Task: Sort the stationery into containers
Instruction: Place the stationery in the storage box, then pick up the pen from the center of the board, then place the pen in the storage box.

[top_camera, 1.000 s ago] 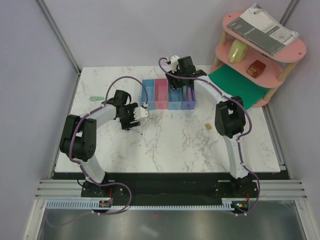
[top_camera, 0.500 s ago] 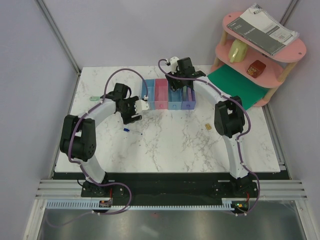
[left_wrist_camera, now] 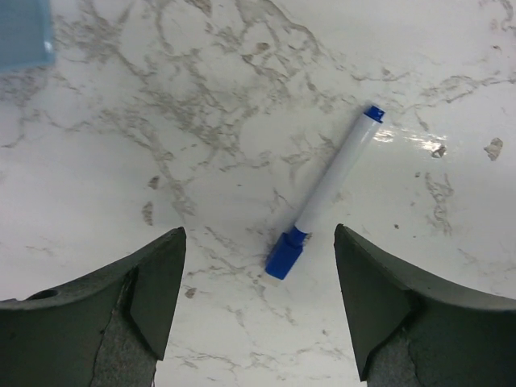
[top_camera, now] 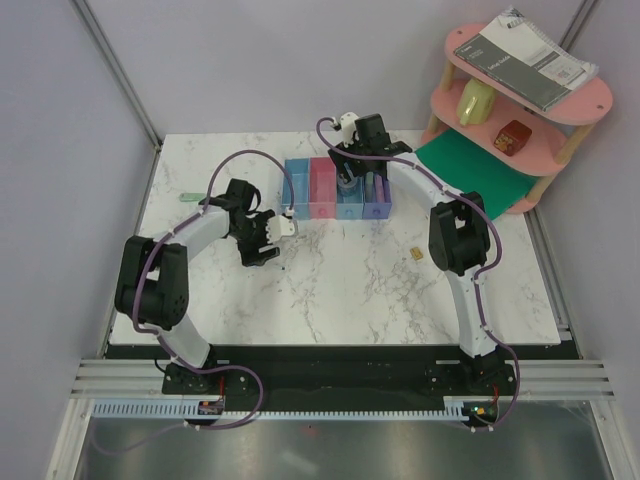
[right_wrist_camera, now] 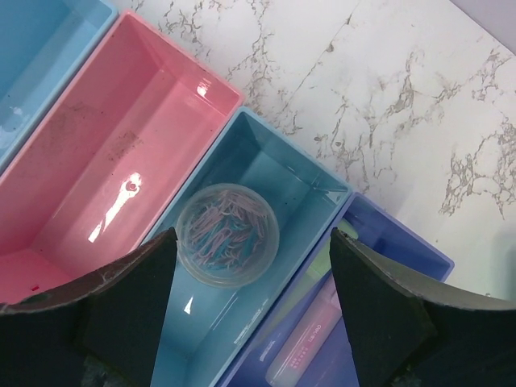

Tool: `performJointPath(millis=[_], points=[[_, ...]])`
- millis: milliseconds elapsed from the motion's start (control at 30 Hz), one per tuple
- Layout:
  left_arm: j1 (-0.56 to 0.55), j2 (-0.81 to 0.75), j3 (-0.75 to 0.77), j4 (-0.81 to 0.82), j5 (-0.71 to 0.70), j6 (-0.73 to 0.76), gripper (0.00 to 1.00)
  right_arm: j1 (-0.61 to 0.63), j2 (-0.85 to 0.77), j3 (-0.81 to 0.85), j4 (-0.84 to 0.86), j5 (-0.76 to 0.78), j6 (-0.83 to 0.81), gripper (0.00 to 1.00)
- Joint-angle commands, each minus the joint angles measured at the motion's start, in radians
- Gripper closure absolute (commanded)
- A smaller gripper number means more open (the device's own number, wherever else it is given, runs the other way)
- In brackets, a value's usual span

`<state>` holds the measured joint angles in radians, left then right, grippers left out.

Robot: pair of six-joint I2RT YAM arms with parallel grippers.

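The pen lies flat with its cap end between my open fingers, so I should next lower my left gripper onto the pen's blue cap (left_wrist_camera: 285, 254) and close beside the pen's white body.
The blue-and-white pen (left_wrist_camera: 326, 189) lies flat on the marble, its blue cap between my left gripper's (left_wrist_camera: 258, 270) open fingers; in the top view that gripper (top_camera: 262, 243) covers it. My right gripper (right_wrist_camera: 251, 270) is open and empty over the row of trays (top_camera: 323, 195). Below it the second light blue tray (right_wrist_camera: 266, 173) holds a small round tub of clips (right_wrist_camera: 227, 234). The purple-blue tray (right_wrist_camera: 387, 250) holds a pink-purple marker (right_wrist_camera: 322, 343) and a pale green one. The pink tray (right_wrist_camera: 121, 153) looks empty. A pale green marker (top_camera: 191, 196) lies far left, a gold clip (top_camera: 416, 254) right of centre.
A pink tiered shelf (top_camera: 590, 100) stands at the back right with a grey notebook (top_camera: 525, 45) on top. A flat green mat (top_camera: 470, 170) lies under it. A corner of a light blue tray (left_wrist_camera: 24, 32) shows at the upper left of the left wrist view.
My left gripper moved off the pen towards the trays, leaving the pen on the table, then rose a little and came back over it, open. The right arm has hardly moved.
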<state>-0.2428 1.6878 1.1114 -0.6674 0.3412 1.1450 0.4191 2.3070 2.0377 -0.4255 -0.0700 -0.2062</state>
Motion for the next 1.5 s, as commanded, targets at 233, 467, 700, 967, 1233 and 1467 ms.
performJointPath(millis=[233, 467, 700, 967, 1233, 1467], points=[[-0.003, 0.013, -0.113, 0.061, -0.021, 0.036, 0.19, 0.0, -0.138, 0.0, 0.025, -0.01, 0.014, 0.16], [-0.006, 0.095, -0.11, 0.094, -0.016, 0.028, 0.5, 0.0, -0.247, -0.071, 0.024, 0.015, -0.004, 0.16], [-0.023, 0.115, -0.119, 0.086, -0.021, 0.009, 0.98, -0.034, -0.417, -0.353, 0.013, 0.102, -0.065, 0.15], [-0.035, -0.01, 0.063, -0.055, 0.097, -0.184, 0.98, -0.158, -0.63, -0.621, -0.071, 0.099, -0.09, 0.16], [-0.064, 0.042, 0.433, -0.075, 0.229, -0.565, 0.98, -0.178, -0.807, -0.928, -0.099, 0.073, -0.151, 0.17], [-0.105, 0.323, 0.828, -0.048, 0.245, -0.959, 0.98, -0.177, -0.779, -1.051, -0.073, -0.027, -0.127, 0.2]])
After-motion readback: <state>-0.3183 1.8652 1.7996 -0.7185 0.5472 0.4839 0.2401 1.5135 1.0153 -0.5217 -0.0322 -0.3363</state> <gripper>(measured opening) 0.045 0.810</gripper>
